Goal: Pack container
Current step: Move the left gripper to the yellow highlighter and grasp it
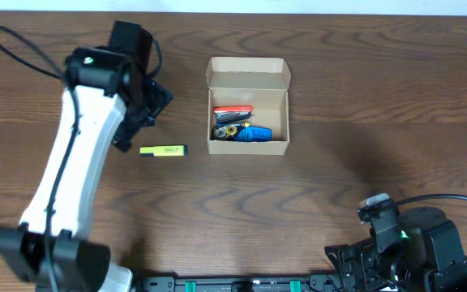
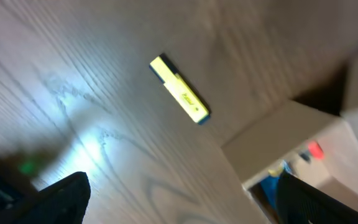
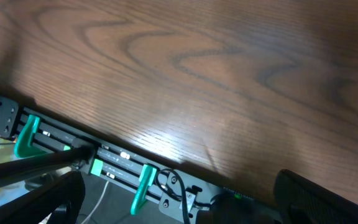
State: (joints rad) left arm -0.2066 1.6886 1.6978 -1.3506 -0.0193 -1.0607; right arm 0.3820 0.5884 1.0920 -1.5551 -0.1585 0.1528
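Note:
I will next move my left gripper down toward the right in the overhead view onto the highlighter's middle (image 1: 164, 151), which is below it on that side, outside the container (image 1: 248, 104).
The tan cardboard container (image 1: 248, 104) stands open on the table, its flap lid folded back at the far side. Inside lie a red-capped pen, a blue item and other small things. A yellow highlighter (image 1: 163, 150) lies on the table to the left of the box; it also shows in the left wrist view (image 2: 179, 90), with the box corner (image 2: 291, 146) at the right. My left gripper (image 1: 140, 109) hovers above the table just left of the box, open and empty (image 2: 179, 202). My right gripper (image 3: 179, 205) is open and empty over the table's near edge.
A black rail with green clips (image 3: 104, 165) and cables runs below the table's near edge. The right arm's wrist and gripper are at the near right corner. The left arm's white link (image 1: 71, 178) spans the left side of the table.

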